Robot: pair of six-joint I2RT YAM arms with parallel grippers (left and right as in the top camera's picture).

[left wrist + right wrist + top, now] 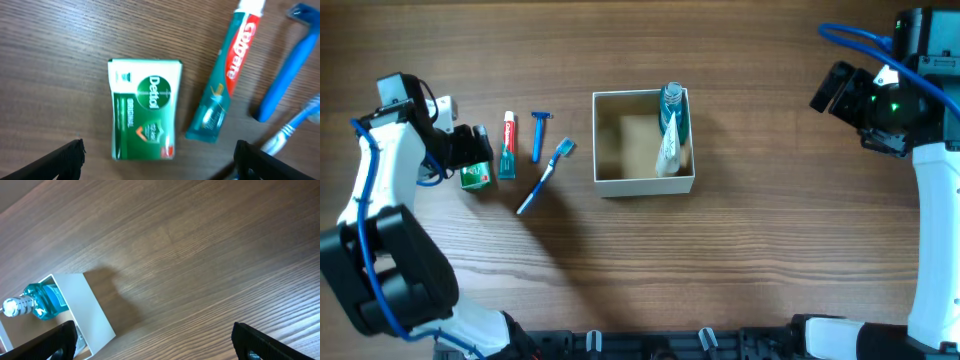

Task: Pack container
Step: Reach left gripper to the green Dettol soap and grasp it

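My left gripper should lower its wide-open fingers until they straddle the box's long sides and close, as the green Dettol soap box (pixel 475 177) (pixel 144 109) lies flat below it.
The container (pixel 605 180) is a square white-walled cardboard box with a tan inside at the table's middle; its white wall also shows in the right wrist view (pixel 85 305). A blue bottle (pixel 672 100) and a white tube (pixel 667 152) lie in its right side. My left gripper (pixel 159 162) is open, its fingers wide apart above a green Dettol soap box (pixel 144 109) that lies flat on the table (pixel 475 176). A Colgate toothpaste tube (pixel 225 75), a blue razor (pixel 538 135) and a blue toothbrush (pixel 545 177) lie between the soap and the container. My right gripper (pixel 152 342) is open and empty, high at the right.
The blue bottle also shows in the right wrist view (pixel 37 305). The right arm's forearm and blue cable (pixel 850 35) are at the far right edge. The left arm (pixel 380 180) runs down the left side. Bare wooden table (pixel 770 250) surrounds the container.
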